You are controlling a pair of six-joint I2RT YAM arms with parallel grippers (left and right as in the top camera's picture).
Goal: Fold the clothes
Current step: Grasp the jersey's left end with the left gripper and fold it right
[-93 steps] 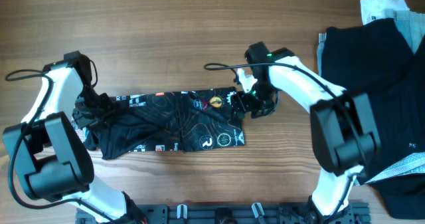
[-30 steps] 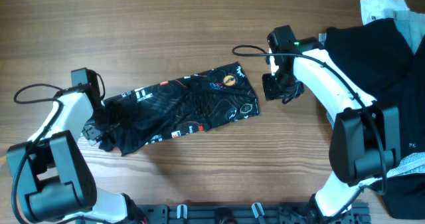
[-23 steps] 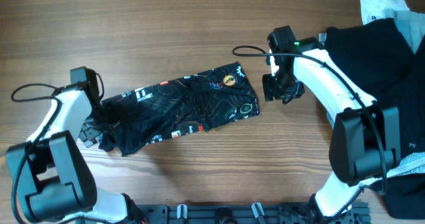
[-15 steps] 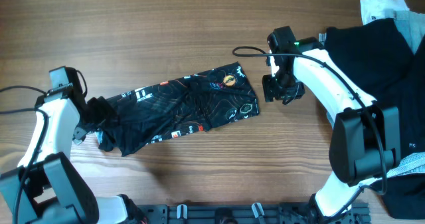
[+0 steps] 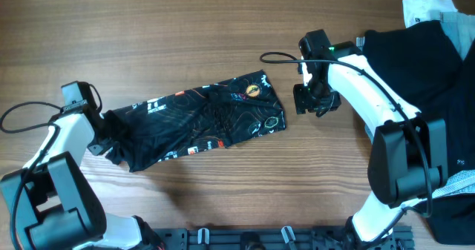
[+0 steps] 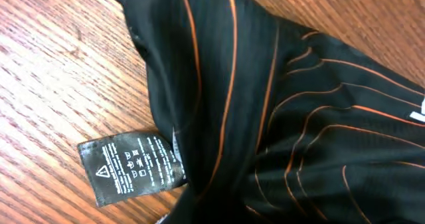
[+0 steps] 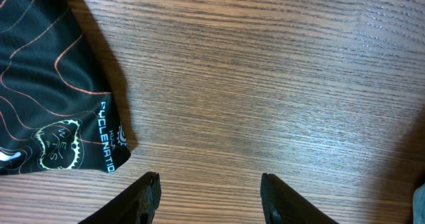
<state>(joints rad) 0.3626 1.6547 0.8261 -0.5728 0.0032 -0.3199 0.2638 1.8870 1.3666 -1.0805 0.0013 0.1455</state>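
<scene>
My left gripper carries the fold across the T-shirt [image 5: 200,120] to the round orange print [image 5: 253,90] and releases next, since the shirt still lies in a long strip.
The black T-shirt [image 5: 200,120] with thin orange contour lines lies folded into a long strip, slanting across the middle of the table. My left gripper [image 5: 100,137] is at its left end. In the left wrist view the black cloth [image 6: 299,117] and a care label [image 6: 129,164] lie over bare wood, the cloth hides the fingers, and it seems held. My right gripper [image 5: 310,105] is open and empty over bare wood just right of the shirt's right end. The right wrist view shows its fingers [image 7: 209,181] apart and a shirt corner [image 7: 46,84] at the left.
A pile of dark clothes [image 5: 423,94] covers the table's right side, with a white garment [image 5: 427,9] at the back right corner. A black rail [image 5: 245,239] runs along the front edge.
The shirt has swung from level to slanted, its left end lower. My left arm has stayed near that end. My right gripper has let go and drawn back right.
</scene>
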